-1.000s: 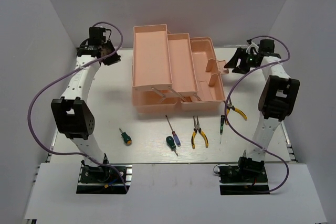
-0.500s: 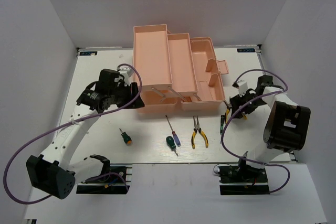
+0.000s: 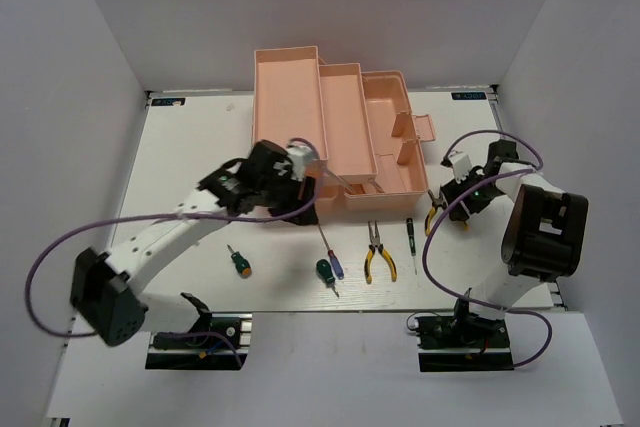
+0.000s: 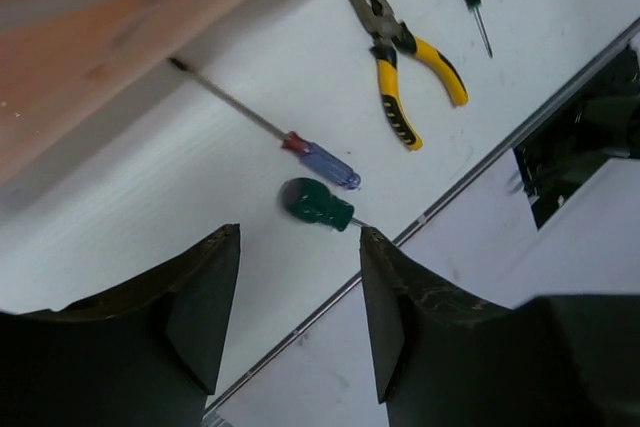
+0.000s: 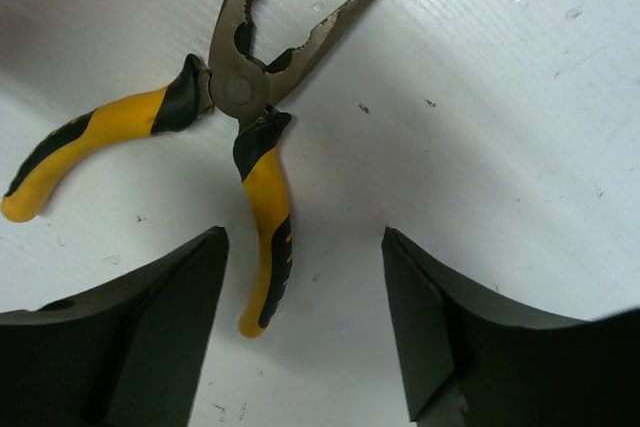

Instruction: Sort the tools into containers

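The splayed yellow pliers' handle by the purple screwdriver comes between my left gripper's fingers next, as it lowers to its right in the top view.
The salmon-pink toolbox (image 3: 330,137) stands open at the back middle, its trays fanned out. In front of it lie a green stubby screwdriver (image 3: 238,263), the purple screwdriver (image 3: 330,251), a second green stubby screwdriver (image 3: 325,271), yellow pliers (image 3: 380,257) and a thin dark screwdriver (image 3: 409,236). My left gripper (image 3: 300,205) is open and empty by the toolbox's front edge, above the purple screwdriver (image 4: 320,160) and green stubby one (image 4: 315,204). My right gripper (image 3: 452,209) is open low over the second yellow pliers (image 5: 240,97), one handle lying between its fingers.
The toolbox's lid tab (image 3: 425,129) juts out to the right. White walls close the table at the back and both sides. The table's front edge (image 4: 470,172) runs close in front of the tools. Purple cables loop off both arms.
My left arm has swung from the back left corner to the toolbox's front. My right arm has come down from the back right over the right pliers. The thin screwdriver sits slightly further left.
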Available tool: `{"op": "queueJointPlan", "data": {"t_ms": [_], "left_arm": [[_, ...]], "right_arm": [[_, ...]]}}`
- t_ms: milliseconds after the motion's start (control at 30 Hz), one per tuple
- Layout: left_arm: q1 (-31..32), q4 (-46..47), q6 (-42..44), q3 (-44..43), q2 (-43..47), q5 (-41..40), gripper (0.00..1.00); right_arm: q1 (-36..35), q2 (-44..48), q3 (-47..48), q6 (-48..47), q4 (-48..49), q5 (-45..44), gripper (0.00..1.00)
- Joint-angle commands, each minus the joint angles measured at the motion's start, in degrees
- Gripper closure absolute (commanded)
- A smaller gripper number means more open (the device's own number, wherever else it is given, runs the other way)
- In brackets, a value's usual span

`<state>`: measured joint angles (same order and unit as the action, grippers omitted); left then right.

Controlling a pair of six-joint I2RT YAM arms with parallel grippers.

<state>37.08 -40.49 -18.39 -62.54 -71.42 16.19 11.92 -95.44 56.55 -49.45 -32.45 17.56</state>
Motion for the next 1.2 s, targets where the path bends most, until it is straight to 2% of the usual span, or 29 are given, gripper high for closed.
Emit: {"op": "queueJointPlan", "data": {"t_ms": [0,33,100,133,200,300,400,467,600,767,900,933,1167], "left_arm": [[7.64,5.68,-0.06,-4.94,-9.22,-2.64,0.39],[10.88,5.69,0.54,-6.09,-11.61,-4.65,0.39],[13.10,7.34,0.55,-7.94,-17.23,-5.20,0.39],[13.89,8.23,0.55,-7.94,-18.66,-5.72,0.39],[15.82,10.34,1.17,-7.94,-21.21,-5.73,0.37],[17.15,12.27,2.57,-8.55,-25.34,-5.20,0.32],[18.64,13.85,3.10,-10.66,-28.59,-4.68,0.30],[19.35,13.86,3.10,-12.95,-30.44,-4.67,0.30],[21.54,15.00,3.10,-15.50,-35.53,-3.97,0.30],[22.69,14.75,3.10,-17.70,-38.53,-3.35,0.30],[23.74,12.80,2.57,-19.11,-41.52,-6.95,0.30],[23.74,12.20,1.96,-19.63,-42.22,-7.57,0.30],[24.88,9.03,0.03,-21.30,-44.59,-12.14,0.33]], "right_arm": [[-0.93,-0.80,-1.52,-3.54,0.98,-2.17,0.32],[-0.85,-0.37,-2.41,-3.89,1.76,-2.27,0.43],[-1.55,1.21,-5.92,-4.07,2.56,-2.10,0.56],[-1.81,1.65,-6.63,-4.07,2.56,-1.83,0.73],[-1.99,3.58,-8.56,-3.73,1.69,-0.96,0.99],[-1.29,5.87,-5.86,-1.36,-3.49,1.59,1.00],[-0.32,9.65,2.23,1.37,-14.46,6.86,1.00],[-0.06,13.34,7.59,4.88,-16.50,10.99,1.00],[-0.32,15.90,20.48,9.63,-17.73,13.11,1.00],[-1.19,14.68,26.58,9.55,-17.83,15.57,1.00],[-5.23,11.16,28.52,12.26,-15.46,13.82,1.00],[-7.94,10.63,28.87,12.62,-12.41,13.38,1.00],[-18.15,2.20,31.95,15.61,-6.50,1.87,1.00]]}}
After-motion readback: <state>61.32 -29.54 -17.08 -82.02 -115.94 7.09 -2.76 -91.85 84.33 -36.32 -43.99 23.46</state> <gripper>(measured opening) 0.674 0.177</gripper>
